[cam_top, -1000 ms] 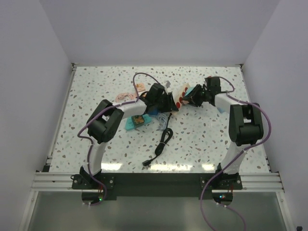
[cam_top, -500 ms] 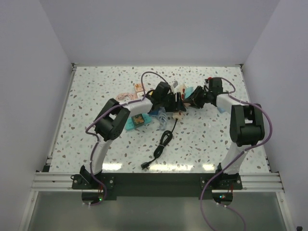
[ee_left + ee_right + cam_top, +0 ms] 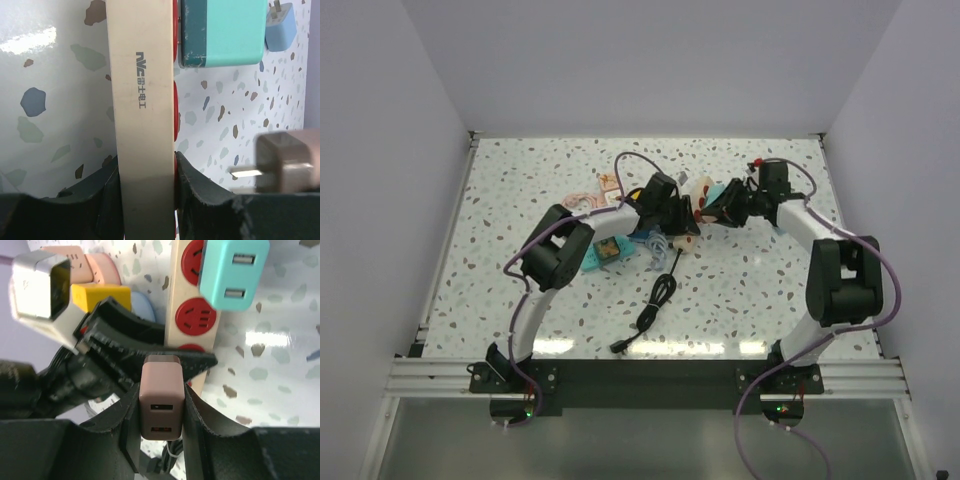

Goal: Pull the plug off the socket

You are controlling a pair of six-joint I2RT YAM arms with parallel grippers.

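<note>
I will move my right gripper away from the power strip (image 3: 142, 100) next and then down to open table by the light blue plug, since the brown plug's pins are already free.
The socket is a beige power strip (image 3: 142, 100) with red outlets (image 3: 198, 317). It stands on its edge between my left gripper's (image 3: 146, 167) jaws, which are shut on its two long faces. A teal plug (image 3: 222, 32) sits in an outlet further along it. My right gripper (image 3: 160, 390) is shut on a brown plug (image 3: 160, 400). That plug (image 3: 287, 160) shows its bare prongs (image 3: 245, 173), apart from the strip. In the top view both grippers meet at mid-table, the left (image 3: 680, 215) beside the right (image 3: 718, 212).
The strip's black cord (image 3: 660, 290) trails toward the near edge. A light blue plug (image 3: 280, 25) lies on the table. A yellow cube (image 3: 100, 292) and pink pieces (image 3: 85, 262) lie by the left gripper. A teal block (image 3: 605, 252) lies to the left.
My left gripper has moved down a little with the strip. The right arm's elbow has swung outward. The black cord has been dragged along, its free end sliding nearer.
</note>
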